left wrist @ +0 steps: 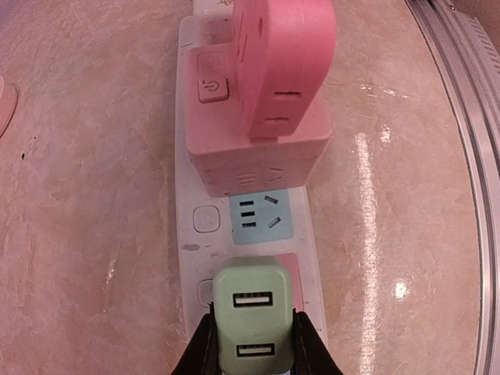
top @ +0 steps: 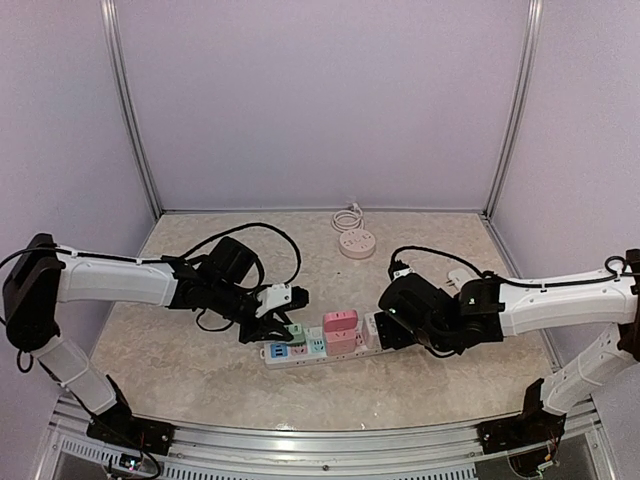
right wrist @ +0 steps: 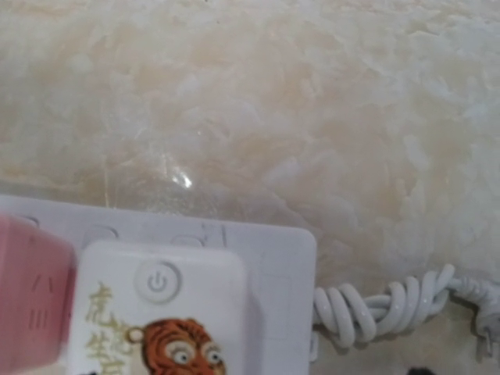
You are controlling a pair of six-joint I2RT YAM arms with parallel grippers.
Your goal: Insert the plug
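The green USB charger plug (top: 296,330) stands over the pink socket (left wrist: 294,283), and my left gripper should press it down and slightly toward the pink cube adapter, then let go.
A white power strip (top: 318,352) with coloured sockets lies mid-table and also shows in the left wrist view (left wrist: 195,176). My left gripper (top: 283,312) is shut on a pale green USB charger plug (left wrist: 254,320), its black fingers (left wrist: 198,350) on both sides. The plug (top: 296,330) stands over a pink socket (left wrist: 294,283); I cannot tell whether its prongs are in. A free blue socket (left wrist: 261,216) lies just beyond it. My right gripper (top: 388,328) is at the strip's right end (right wrist: 273,266); its fingertips only just show.
A pink cube adapter (left wrist: 258,148) with a second pink piece on top sits on the strip (top: 340,328). A white tiger-printed adapter (right wrist: 156,312) and a coiled white cable (right wrist: 375,308) are at the strip's right end. A round pink socket (top: 356,242) lies at the back.
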